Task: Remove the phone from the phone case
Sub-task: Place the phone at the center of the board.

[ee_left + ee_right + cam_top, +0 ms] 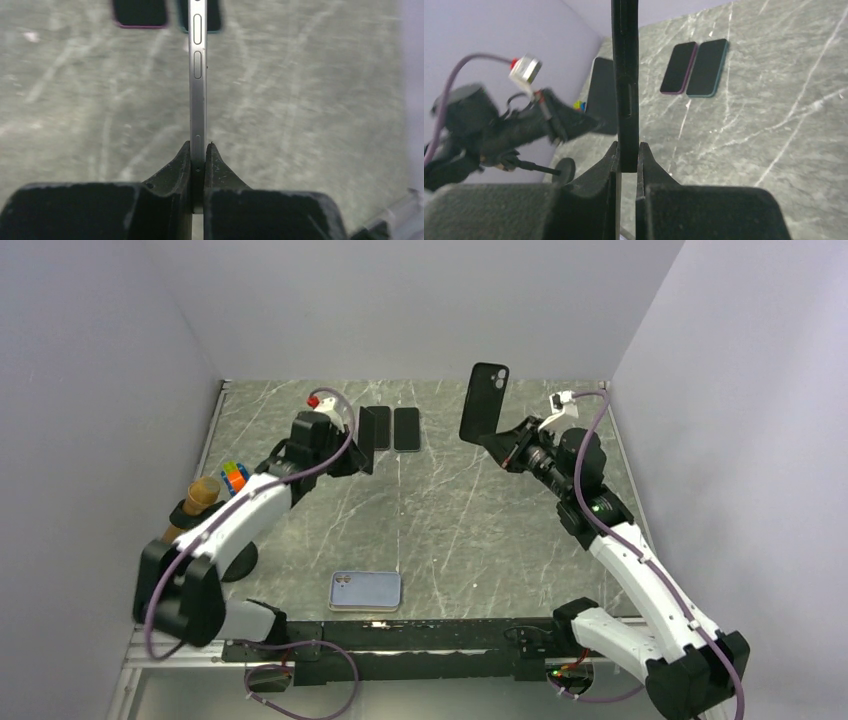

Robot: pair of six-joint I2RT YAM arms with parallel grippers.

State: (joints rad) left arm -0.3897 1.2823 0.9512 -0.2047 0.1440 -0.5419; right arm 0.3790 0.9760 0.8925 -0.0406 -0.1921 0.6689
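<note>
My left gripper moves down and outward next and frees the grey phone on bare tabletop [82, 12] beside the purple-edged phone, as that clear spot lies below and outward.
My left gripper [357, 453] is shut on a bare phone [367, 437] and holds it upright on edge above the back left of the table. In the left wrist view its silver side [198, 75] with buttons runs up from my gripper [199, 149]. My right gripper [492, 441] is shut on the bottom edge of an empty black phone case [485, 400] and holds it upright in the air at the back right. In the right wrist view the case edge [625, 75] stands between my gripper's [626, 150] fingers. Phone and case are well apart.
Two dark phones lie flat side by side at the back, one purple-edged [679, 67] and one teal-edged [707, 67]. A light blue case or phone [365, 591] lies near the front edge. A colour cube [234, 476] and a brown cylinder [200, 495] sit at the left.
</note>
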